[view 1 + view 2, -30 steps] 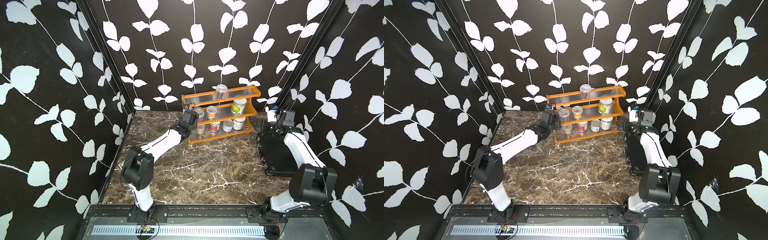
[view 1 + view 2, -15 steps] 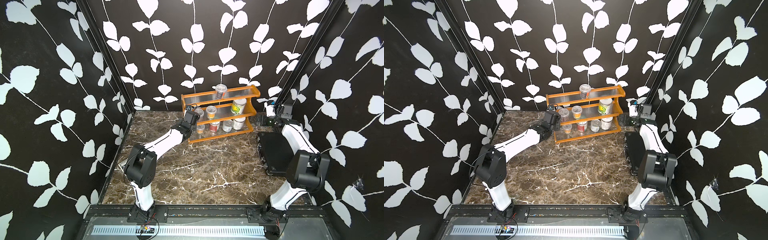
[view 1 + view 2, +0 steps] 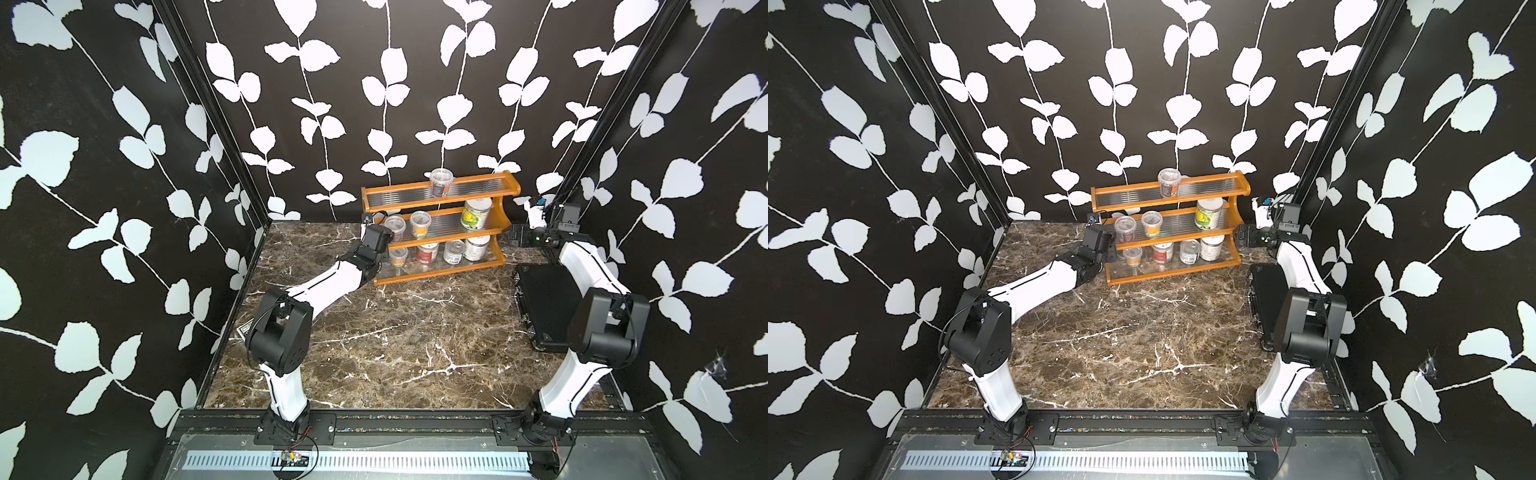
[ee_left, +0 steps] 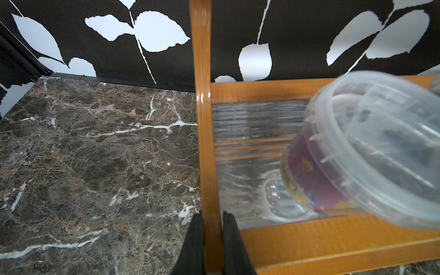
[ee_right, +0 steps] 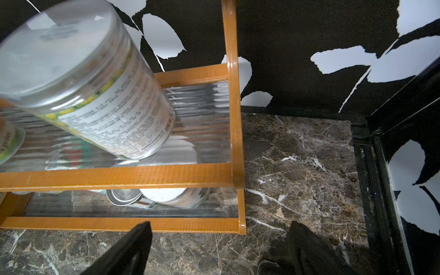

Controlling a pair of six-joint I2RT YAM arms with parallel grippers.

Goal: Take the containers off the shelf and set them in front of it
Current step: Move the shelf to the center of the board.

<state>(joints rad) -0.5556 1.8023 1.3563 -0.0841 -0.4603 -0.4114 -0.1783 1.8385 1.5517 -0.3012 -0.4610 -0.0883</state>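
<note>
My right gripper will ease outward, open, onto the shelf's side post [image 4: 204, 142] by the yellow-labelled jar and close there, because the post is still beyond its fingers.
The shelf [image 3: 440, 272] [image 3: 1173, 274], an orange-brown stepped rack with ribbed clear tiers, stands at the back of the marble floor. Several containers are on it: a clear cup [image 3: 441, 183] on the top tier, two clear cups and a yellow-labelled jar [image 3: 476, 214] [image 5: 95, 95] on the middle tier, and a cup, cans and a white-lidded jar [image 3: 477, 247] on the bottom tier. My left gripper [image 4: 213, 221] is shut on the shelf's left side post [image 4: 204, 142], beside a clear cup [image 4: 371, 152]. My right gripper [image 5: 219, 238] [image 3: 521, 237] stands open by the shelf's right end, touching nothing.
A flat black case [image 3: 548, 299] lies on the floor at the right, under my right arm. A small black-and-white card box [image 3: 246, 330] sits by the left wall near my left arm's elbow. Patterned walls close in on three sides.
My left gripper has shut on the shelf's left side post. My right arm has moved a little farther back by the shelf's right end.
</note>
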